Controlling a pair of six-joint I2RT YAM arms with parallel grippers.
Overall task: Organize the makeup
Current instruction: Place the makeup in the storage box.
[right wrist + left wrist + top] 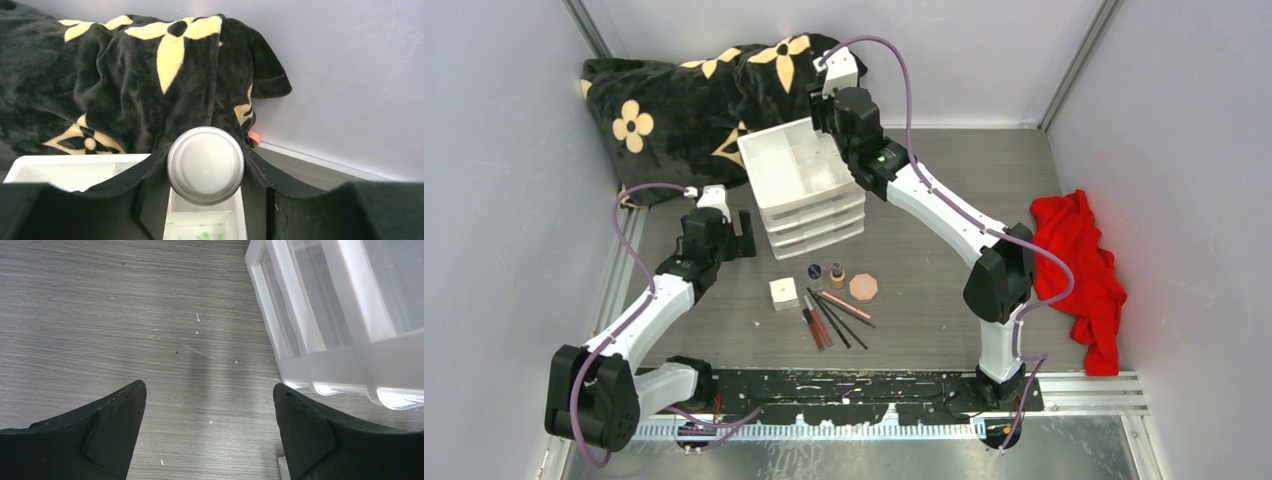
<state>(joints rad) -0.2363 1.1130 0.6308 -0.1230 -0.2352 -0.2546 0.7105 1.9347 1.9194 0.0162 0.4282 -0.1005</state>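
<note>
My right gripper lowers the white bottle slightly outward into the tray's small back corner section next, since the white bottle [205,165] already hangs over that section.
My right gripper [205,167] is shut on a white bottle [205,165], seen end-on as a round cap, and holds it over the back right part of the white divided tray [75,170] on top of the drawer unit [809,215]. The rest of the makeup lies on the table in front of the drawers: a white square box [784,293], a tan bottle [836,275], a pink octagonal compact [863,288], red tubes [814,328] and thin black pencils [839,322]. My left gripper [210,390] stands open over bare table, just left of the drawer unit [320,315], with nothing between its fingers.
A black blanket with cream flowers [684,100] is heaped at the back left, right behind the drawers. A red cloth [1084,270] lies at the right wall. Grey walls close in the table on three sides.
</note>
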